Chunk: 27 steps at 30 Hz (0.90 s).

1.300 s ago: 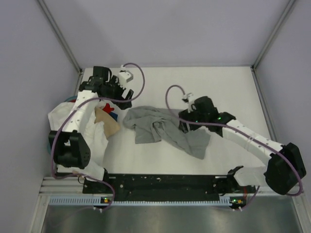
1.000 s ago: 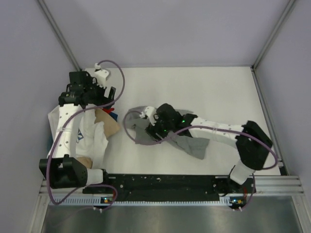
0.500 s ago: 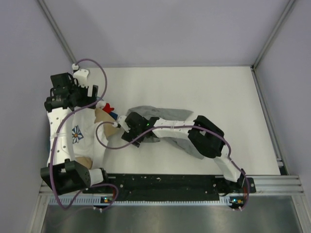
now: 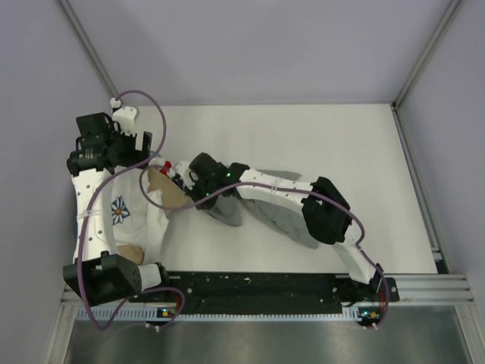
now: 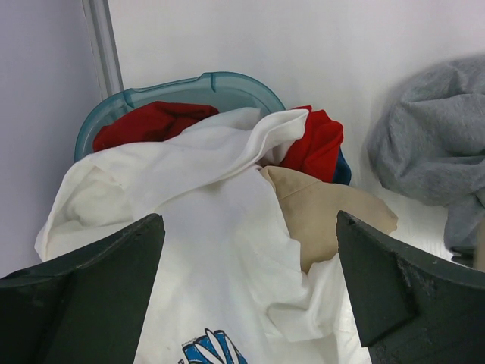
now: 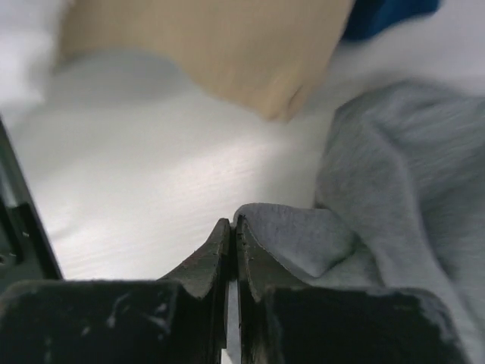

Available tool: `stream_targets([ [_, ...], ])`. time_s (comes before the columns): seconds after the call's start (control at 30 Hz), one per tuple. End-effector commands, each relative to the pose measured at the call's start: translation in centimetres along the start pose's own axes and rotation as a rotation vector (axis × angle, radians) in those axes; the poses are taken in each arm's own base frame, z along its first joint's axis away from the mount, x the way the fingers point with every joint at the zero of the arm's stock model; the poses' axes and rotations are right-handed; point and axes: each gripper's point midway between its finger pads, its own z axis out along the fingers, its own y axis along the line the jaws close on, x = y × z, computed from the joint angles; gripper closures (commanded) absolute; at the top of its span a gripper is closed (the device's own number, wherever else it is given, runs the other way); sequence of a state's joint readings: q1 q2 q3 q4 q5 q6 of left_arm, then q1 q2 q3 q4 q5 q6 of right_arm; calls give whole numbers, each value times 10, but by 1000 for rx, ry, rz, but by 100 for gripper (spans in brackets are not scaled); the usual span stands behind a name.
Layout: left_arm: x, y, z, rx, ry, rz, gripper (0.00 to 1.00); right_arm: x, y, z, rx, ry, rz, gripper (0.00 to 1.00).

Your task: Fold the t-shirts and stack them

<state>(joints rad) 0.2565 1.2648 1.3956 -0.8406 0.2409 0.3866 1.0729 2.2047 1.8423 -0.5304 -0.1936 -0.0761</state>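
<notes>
My right gripper holds only one edge of the t-shirt, so my left gripper will leave the pile to the right in the top view and come down onto the grey t-shirt (image 4: 279,215).
A crumpled heather-grey t-shirt (image 4: 292,220) lies mid-table under my right arm. My right gripper (image 4: 184,180) has reached across to the shirt's left end. In the right wrist view that gripper (image 6: 231,224) is shut, and an edge of the grey t-shirt (image 6: 402,174) is pinched at its tips just above the tabletop. At the left lies a pile of t-shirts: a white one (image 5: 197,197) with a blue flower print (image 5: 208,349), a tan one (image 5: 326,205), a red one (image 5: 318,140) and a bit of blue (image 5: 342,171). My left gripper (image 5: 248,227) hovers open above the white one.
A teal basket rim (image 5: 220,78) shows behind the pile, against the left wall (image 4: 45,114). The tan t-shirt (image 6: 204,38) lies just beyond my right gripper. A black rail (image 4: 250,284) runs along the near table edge. Purple cables loop off both wrists.
My right arm swung left across the grey t-shirt to its left end, and its jaws closed. My left arm drew back to the left, over the pile, still open.
</notes>
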Motion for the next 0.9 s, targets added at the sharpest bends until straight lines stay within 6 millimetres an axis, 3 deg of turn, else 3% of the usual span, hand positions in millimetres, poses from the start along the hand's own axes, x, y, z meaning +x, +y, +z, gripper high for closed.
stream_targets([
  [0.0,-22,5,-17,-26,-83,12,1,-147,-57,-160,32,-467,113,100],
  [0.07,-28,3,-18,-8,-103,22,2,-157,-107,-219,117,-577,202,100],
  [0.13,-31,-7,-16,49,-124,45,2,-140,-163,-271,221,-649,329,100],
  [0.23,-33,-32,-12,188,-152,50,4,-73,-232,-327,347,-709,557,100],
  [0.27,-35,-41,-11,233,-163,48,5,-49,-248,-348,381,-747,627,100],
  [0.33,-36,-61,-6,310,-163,74,7,12,-272,-366,456,-770,761,100],
  [0.43,-38,-103,7,379,-122,185,10,99,-292,-396,611,-795,932,100],
  [0.47,-37,-125,10,421,-104,233,11,140,-298,-394,659,-774,1017,100],
  [0.57,-33,-198,18,584,-63,345,12,201,-299,-395,735,-766,1133,100],
  [0.6,-28,-233,20,657,-40,410,12,212,-298,-395,751,-760,1151,100],
  [0.7,-9,-315,16,793,12,570,12,230,-294,-387,768,-725,1172,100],
  [0.8,16,-396,9,956,57,646,10,234,-291,-382,762,-710,1180,100],
  [0.87,35,-435,11,1004,113,645,10,235,-290,-382,765,-705,1175,100],
])
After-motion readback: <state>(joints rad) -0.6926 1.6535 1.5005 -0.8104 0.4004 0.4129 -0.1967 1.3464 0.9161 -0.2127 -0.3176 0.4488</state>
